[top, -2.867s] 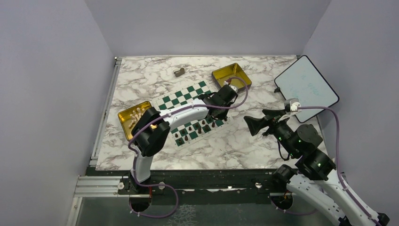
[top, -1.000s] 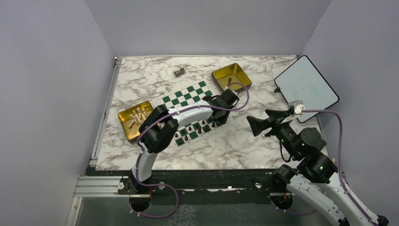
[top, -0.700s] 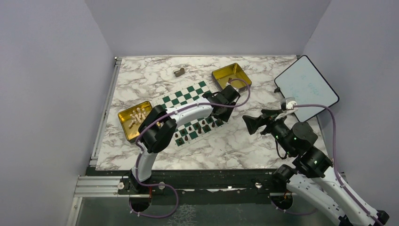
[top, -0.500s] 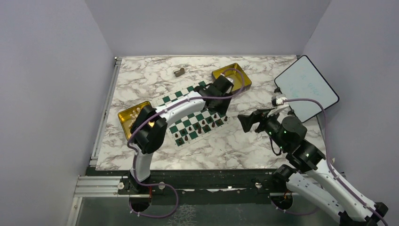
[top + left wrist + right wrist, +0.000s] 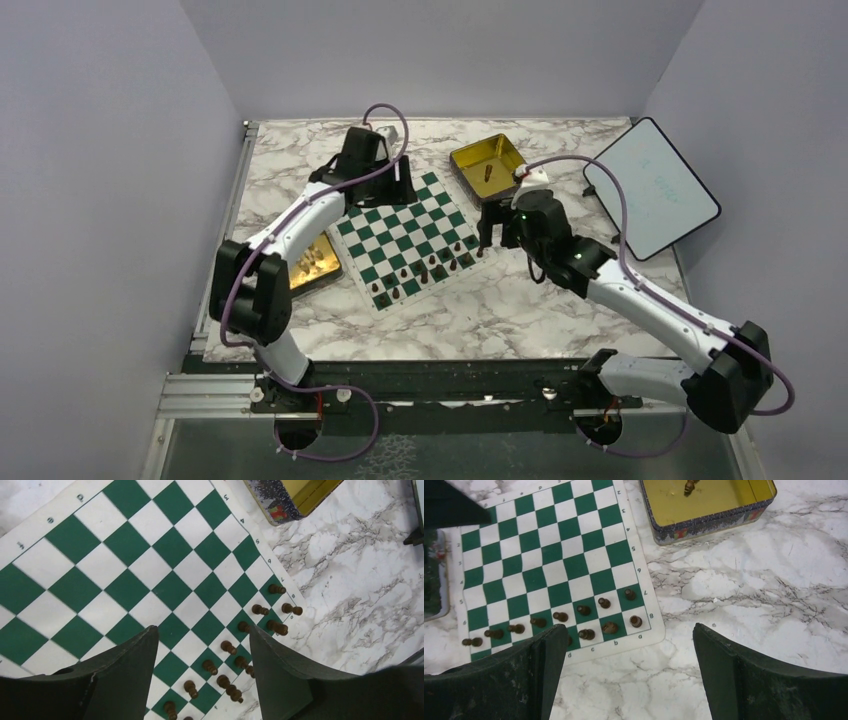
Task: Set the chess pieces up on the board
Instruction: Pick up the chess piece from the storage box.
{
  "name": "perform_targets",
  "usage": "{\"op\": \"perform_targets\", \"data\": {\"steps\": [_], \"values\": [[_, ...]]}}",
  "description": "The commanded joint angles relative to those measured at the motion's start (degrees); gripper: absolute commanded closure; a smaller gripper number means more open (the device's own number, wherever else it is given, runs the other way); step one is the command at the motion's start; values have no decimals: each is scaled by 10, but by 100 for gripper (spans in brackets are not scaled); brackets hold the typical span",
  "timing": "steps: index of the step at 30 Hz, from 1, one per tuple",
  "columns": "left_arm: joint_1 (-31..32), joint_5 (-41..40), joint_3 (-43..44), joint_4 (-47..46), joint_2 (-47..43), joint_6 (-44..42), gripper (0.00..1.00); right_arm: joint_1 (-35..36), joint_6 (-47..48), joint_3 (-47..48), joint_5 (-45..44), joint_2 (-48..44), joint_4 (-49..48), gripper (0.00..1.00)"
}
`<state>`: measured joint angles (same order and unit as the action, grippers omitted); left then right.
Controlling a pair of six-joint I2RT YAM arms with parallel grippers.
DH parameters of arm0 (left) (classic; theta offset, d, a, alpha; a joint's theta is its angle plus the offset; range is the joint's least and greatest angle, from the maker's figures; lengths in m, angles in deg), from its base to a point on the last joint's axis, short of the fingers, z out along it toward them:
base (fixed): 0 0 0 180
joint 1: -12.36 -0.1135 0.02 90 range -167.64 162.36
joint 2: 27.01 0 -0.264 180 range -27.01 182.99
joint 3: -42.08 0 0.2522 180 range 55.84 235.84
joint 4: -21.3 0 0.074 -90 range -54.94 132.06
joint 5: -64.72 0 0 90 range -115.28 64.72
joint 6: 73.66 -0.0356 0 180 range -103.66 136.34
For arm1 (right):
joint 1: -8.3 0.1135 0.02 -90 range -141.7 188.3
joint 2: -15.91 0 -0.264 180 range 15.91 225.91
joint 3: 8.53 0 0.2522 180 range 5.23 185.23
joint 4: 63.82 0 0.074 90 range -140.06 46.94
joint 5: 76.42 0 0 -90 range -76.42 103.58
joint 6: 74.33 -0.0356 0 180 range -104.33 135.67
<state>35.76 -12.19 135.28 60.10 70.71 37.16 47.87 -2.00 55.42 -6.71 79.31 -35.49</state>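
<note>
The dark piece [image 5: 689,487] is on the gold tin's bottom, outward of my right gripper and below it, so my right gripper will next move outward over the tin's rim and then down.
The green-and-white board [image 5: 400,215] lies mid-table. Several dark brown chess pieces [image 5: 425,270] stand in its two nearest rows, seen also in the left wrist view [image 5: 240,647] and the right wrist view [image 5: 584,611]. One more dark piece [image 5: 689,486] lies in the gold tin [image 5: 487,165] beyond the board's right corner. My left gripper [image 5: 375,180] hangs above the board's far-left edge, open [image 5: 202,635], nothing between its fingers. My right gripper [image 5: 495,232] hovers by the board's right edge, wide open [image 5: 630,630] and empty.
A second gold tin [image 5: 318,262] sits left of the board, partly under the left arm. A white tablet-like panel [image 5: 650,185] lies at the right edge. Grey walls close in the marble table [image 5: 520,300] on three sides.
The left gripper opened at the board's near-right corner, then swung up and back to the far-left edge. The right arm reached in from the right to the board's right edge.
</note>
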Motion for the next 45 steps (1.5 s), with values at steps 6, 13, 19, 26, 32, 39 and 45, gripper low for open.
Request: {"op": "perform_targets", "data": {"steps": [6,13,19,26,32,39,45], "values": [[-30,61,-134,-47,-169,-17,1,-77,1,86,46,186,-122,13],[-30,47,-203,-45,-256,-51,1,-164,5,189,88,328,-160,45],[-31,40,-241,-40,-287,-59,1,-181,12,324,49,467,-133,65],[-31,48,-257,-37,-302,-67,1,-184,-14,443,-1,583,-100,66],[-31,95,-273,-53,-307,-60,1,-185,-11,505,-22,651,-98,65],[-31,113,-273,-59,-309,-59,1,-186,-23,557,-25,697,-67,63],[-31,107,-275,-60,-312,-61,1,-188,-31,569,-39,716,-52,60]]}}
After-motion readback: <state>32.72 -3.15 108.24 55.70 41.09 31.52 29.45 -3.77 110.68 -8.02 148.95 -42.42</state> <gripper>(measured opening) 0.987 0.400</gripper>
